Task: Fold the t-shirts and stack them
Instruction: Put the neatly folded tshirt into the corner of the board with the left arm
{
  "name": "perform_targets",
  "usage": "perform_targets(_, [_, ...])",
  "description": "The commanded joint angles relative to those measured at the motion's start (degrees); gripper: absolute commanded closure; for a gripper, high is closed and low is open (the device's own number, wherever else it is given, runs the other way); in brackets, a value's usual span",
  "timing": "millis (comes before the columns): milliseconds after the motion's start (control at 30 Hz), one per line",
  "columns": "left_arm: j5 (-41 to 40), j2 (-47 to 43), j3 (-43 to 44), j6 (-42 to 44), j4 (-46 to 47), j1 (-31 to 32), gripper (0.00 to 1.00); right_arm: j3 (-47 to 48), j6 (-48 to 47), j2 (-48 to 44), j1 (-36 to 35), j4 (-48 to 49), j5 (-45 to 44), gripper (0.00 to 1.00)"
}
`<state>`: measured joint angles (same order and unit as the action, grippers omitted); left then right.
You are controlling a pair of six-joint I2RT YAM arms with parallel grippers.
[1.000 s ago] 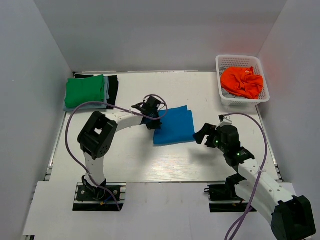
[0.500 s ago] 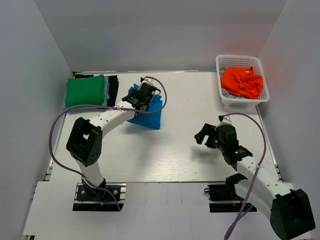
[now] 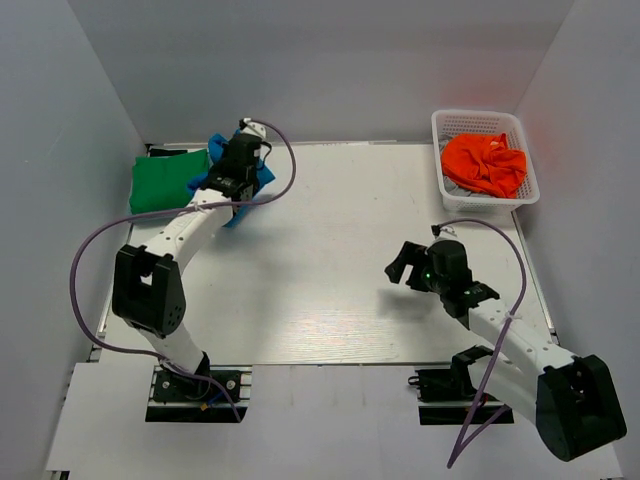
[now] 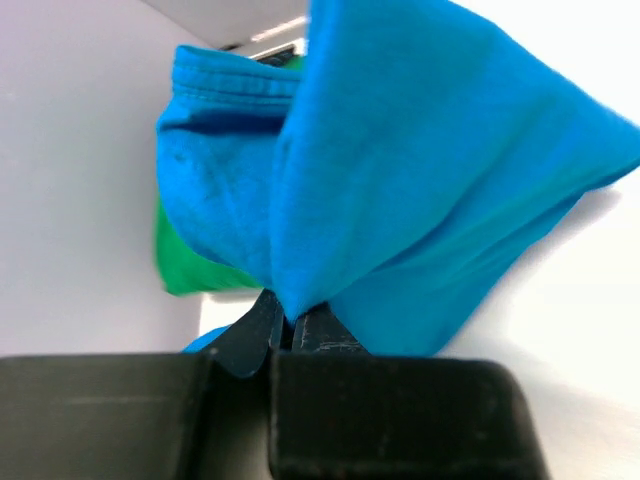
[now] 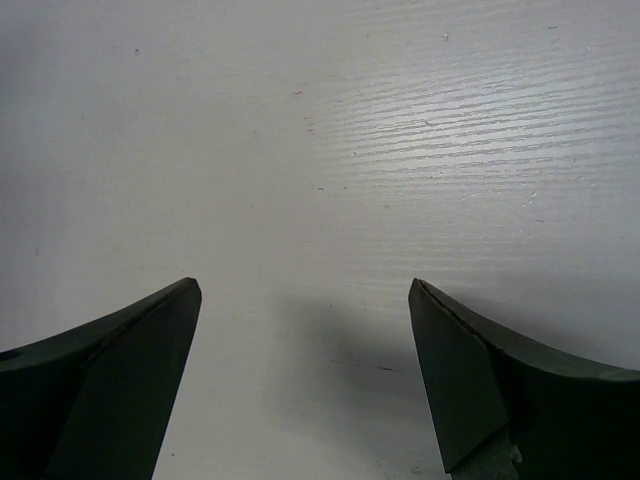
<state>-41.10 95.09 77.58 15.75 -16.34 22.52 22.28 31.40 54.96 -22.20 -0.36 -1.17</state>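
Next, my left gripper lifts the blue t-shirt over the far end of the green t-shirt [image 3: 165,183] to the left in the top view. Then it lowers and releases it.
My left gripper [image 3: 236,172] is shut on the folded bright blue t-shirt [image 3: 258,179] and holds it at the far left, right beside the folded green t-shirt [image 3: 165,183] that tops a stack of darker tees. In the left wrist view the blue t-shirt [image 4: 420,170] bunches up from my shut gripper [image 4: 285,325], with the green t-shirt [image 4: 185,265] behind it. An orange t-shirt [image 3: 485,163] lies crumpled in the white mesh basket [image 3: 448,196] at the far right. My right gripper [image 3: 403,268] is open and empty over bare table, as its wrist view [image 5: 300,330] shows.
White walls close in the table on the left, back and right. The stack of tees sits against the left wall. The basket stands in the far right corner.
My left gripper has carried the blue t-shirt from the table's middle to the far left, up to the green stack. The right gripper has stayed open, nearly still.
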Motion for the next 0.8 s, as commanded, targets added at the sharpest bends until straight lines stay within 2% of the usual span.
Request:
perform_targets(0, [1.9,1.2,7.6,4.6,0.7,-3.1,1.00,3.2,0.7,1.5,0.0,1.5,0.6,0.10])
perform_targets(133, [5.6,4.8,13.9,4.6,-4.7,-7.0,1.00,4.7,1.3,5.6,0.2,2.1,2.8,0.10])
perform_targets(367, [9.6,9.7,25.6,-1.3,-14.9,-13.1,1.00,7.9,2.5,12.4,0.1,3.3,6.4,0.10])
perform_targets(667, [18.6,10.2,35.1,-5.0,-23.8,-17.0,1.00,8.7,2.9,14.6,0.0,5.1,7.0,0.10])
perform_targets(767, [22.4,8.8,35.1,-5.6,-23.8,-17.0,1.00,9.0,2.5,14.8,0.0,4.3,6.5,0.10])
